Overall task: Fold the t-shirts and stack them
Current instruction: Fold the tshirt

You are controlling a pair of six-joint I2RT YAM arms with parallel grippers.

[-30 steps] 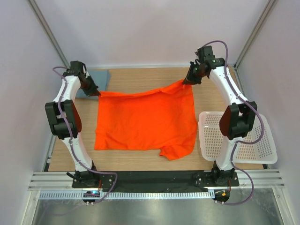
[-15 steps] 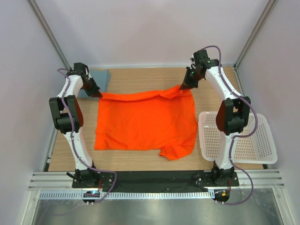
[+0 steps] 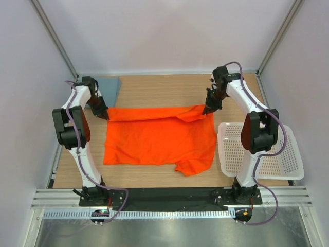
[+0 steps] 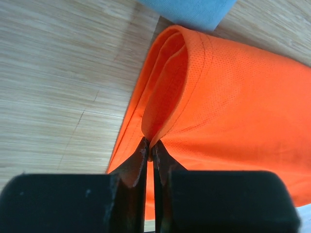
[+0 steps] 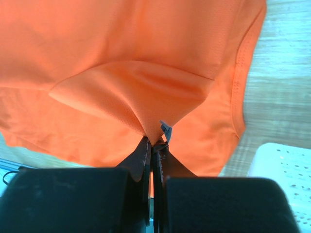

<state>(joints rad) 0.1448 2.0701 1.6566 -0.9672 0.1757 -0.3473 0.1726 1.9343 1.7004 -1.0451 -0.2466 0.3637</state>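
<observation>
The t-shirt's far edge is only narrowly doubled, so my right gripper will next move back and down onto the flat orange t-shirt beside the basket (image 5: 203, 140) and let go of the t-shirt's corner.
The orange t-shirt (image 3: 159, 139) lies spread across the middle of the table, its far edge doubled over toward the near side. My left gripper (image 3: 104, 115) is shut on the shirt's far-left corner; in the left wrist view the fabric (image 4: 218, 97) loops up out of the pinched jaws of the gripper (image 4: 151, 148). My right gripper (image 3: 206, 109) is shut on the far-right corner, and the right wrist view shows the cloth (image 5: 131, 92) pulled into a peak at the gripper (image 5: 156, 143). The grey-blue t-shirt (image 3: 109, 85) lies folded at the far left corner and shows again (image 4: 189, 9) beyond the orange one.
A white perforated basket (image 3: 280, 154) stands at the right edge of the table, its corner (image 5: 286, 167) close beside the orange shirt. Bare wood shows behind the shirt and along the left side.
Both grippers have come toward the near side and lower, carrying the orange shirt's far edge over the rest of the shirt. The shirt's visible area is now shorter front to back.
</observation>
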